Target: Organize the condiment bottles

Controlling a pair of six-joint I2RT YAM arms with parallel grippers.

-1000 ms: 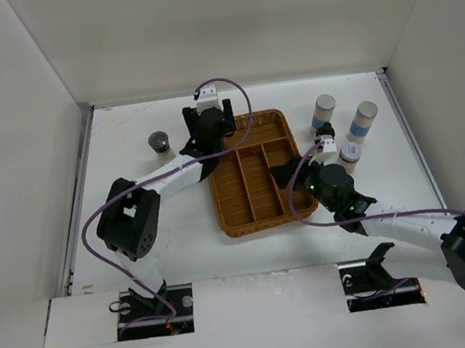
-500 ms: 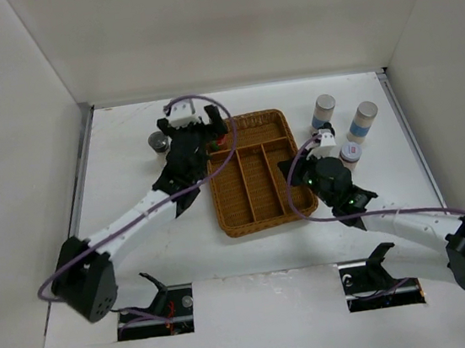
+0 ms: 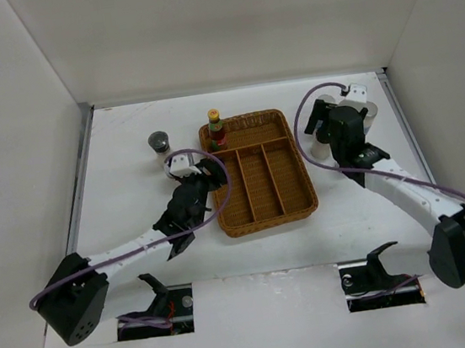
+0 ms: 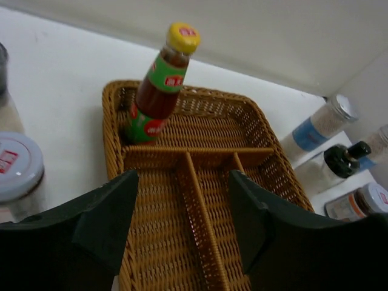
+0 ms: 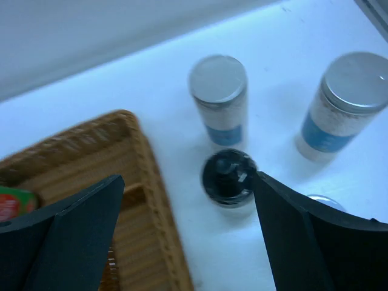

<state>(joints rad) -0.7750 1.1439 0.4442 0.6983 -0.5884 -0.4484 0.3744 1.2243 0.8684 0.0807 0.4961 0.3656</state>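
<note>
The pale bottle's black cap [image 5: 229, 176] is below my right gripper and close to one finger, so I will next move that gripper down and center its fingers around the cap.
The slim yellow-capped red-green bottle [image 3: 215, 128] [image 4: 159, 91] stands in the far-left corner of the wicker tray [image 3: 297, 204]. My left gripper [image 3: 209, 175] [image 4: 182, 179] hangs open over the tray's near-left side, with nothing between its fingers. A white-lidded jar [image 4: 15, 170] sits just left of it. My right gripper [image 3: 319, 129] [image 5: 188, 182] is open above the table right of the tray. The pale bottle [image 5: 229, 177] with a black cap stands below its fingers, close to the right one. Two white cylinders with blue bands [image 5: 219, 100] [image 5: 342, 106] stand beyond it. The grey-lidded shaker [image 3: 159, 145] is left of the tray.
The tray [image 4: 212, 242] has long compartments with wicker dividers and one cross compartment at the far end. Another white jar lid [image 5: 321, 200] peeks out by my right finger. White walls close off the back and both sides of the table [image 3: 135, 211].
The left gripper let go of the yellow-capped bottle in the tray corner and drew back toward me. The right arm swung from the tray to the bottles at the far right and opened.
</note>
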